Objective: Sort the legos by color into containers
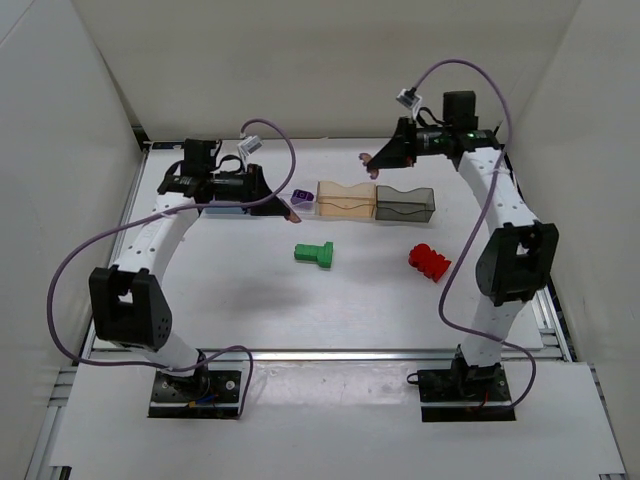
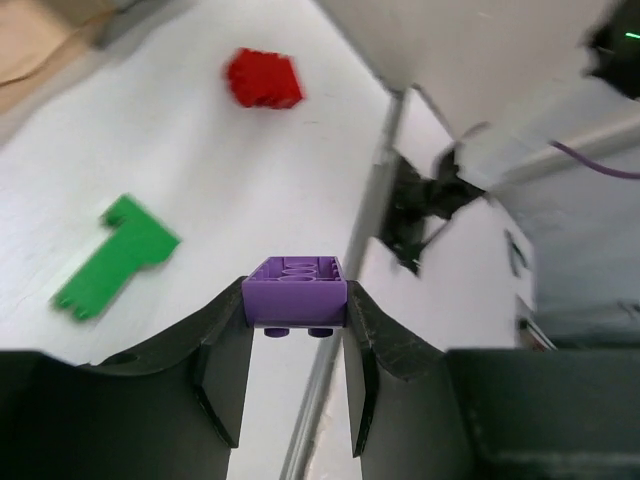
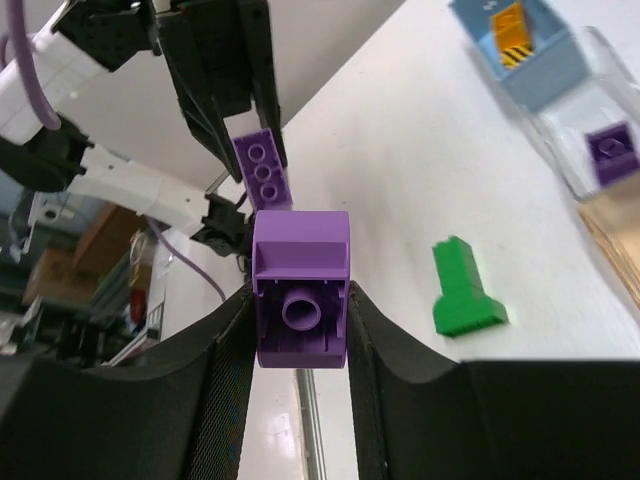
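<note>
The left gripper turns downward next, lowers over the space beside the purple piece and releases the brick, because that piece already lies in the clear container.
My left gripper is shut on a purple lego brick, held off the table near the containers. In the right wrist view that same brick hangs between the left fingers. Further back, my right gripper is shut on another purple lego piece, raised behind the boxes. The green lego and the red lego lie on the table. The blue container holds a yellow lego. The clear container holds a purple piece.
The pale orange container and the smoky grey container stand in a row to the right of the clear one. White walls close in the table on three sides. A metal rail runs along the near edge.
</note>
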`<state>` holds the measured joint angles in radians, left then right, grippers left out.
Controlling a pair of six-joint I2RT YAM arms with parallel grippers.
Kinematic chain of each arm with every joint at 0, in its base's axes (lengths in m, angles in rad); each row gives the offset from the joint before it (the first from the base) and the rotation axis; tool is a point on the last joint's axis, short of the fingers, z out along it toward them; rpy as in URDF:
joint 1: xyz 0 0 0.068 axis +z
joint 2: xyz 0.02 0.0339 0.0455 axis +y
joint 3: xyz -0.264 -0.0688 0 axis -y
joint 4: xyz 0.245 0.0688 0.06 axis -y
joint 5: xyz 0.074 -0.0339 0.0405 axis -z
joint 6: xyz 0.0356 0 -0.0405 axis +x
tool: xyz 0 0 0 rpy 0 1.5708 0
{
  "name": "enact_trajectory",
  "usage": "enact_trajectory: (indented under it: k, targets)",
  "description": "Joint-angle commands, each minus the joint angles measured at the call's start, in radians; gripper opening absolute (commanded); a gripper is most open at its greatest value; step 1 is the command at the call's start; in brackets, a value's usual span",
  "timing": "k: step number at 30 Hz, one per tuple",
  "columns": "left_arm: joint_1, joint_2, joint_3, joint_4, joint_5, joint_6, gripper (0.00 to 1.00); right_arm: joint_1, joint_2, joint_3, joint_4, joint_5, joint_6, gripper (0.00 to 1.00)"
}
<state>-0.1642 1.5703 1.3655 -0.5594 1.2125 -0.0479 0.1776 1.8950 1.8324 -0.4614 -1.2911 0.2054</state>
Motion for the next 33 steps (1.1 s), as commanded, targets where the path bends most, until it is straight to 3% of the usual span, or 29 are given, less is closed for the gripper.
enact_trajectory:
  k: [1,5,7,11,13,14,20,33]
  targets:
    - [-0.003,-0.143,-0.042,0.060,-0.289,0.010,0.10,-0.036,-0.109,-0.033,-0.097,0.051,-0.128,0.00]
    - [-0.079,-0.182,-0.080,0.153,-0.719,-0.020,0.10,-0.059,-0.175,-0.055,-0.183,0.261,-0.237,0.00]
    - [-0.128,-0.135,-0.024,0.150,-0.933,-0.036,0.10,-0.056,-0.221,-0.081,-0.191,0.390,-0.248,0.00]
    - [-0.169,-0.012,0.056,0.133,-1.244,-0.139,0.10,-0.050,-0.269,-0.122,-0.177,0.573,-0.225,0.00]
    - [-0.184,0.028,0.102,0.141,-1.300,-0.153,0.10,-0.044,-0.293,-0.139,-0.163,0.646,-0.208,0.00]
    - [-0.198,0.074,0.121,0.135,-1.393,-0.153,0.10,-0.044,-0.301,-0.159,-0.158,0.674,-0.174,0.00]
    - [-0.216,0.252,0.287,0.024,-1.463,-0.162,0.10,-0.007,-0.327,-0.188,-0.132,0.851,-0.116,0.00]
    - [-0.213,0.444,0.417,0.015,-1.407,-0.141,0.10,0.005,-0.304,-0.165,-0.125,0.840,-0.127,0.00]
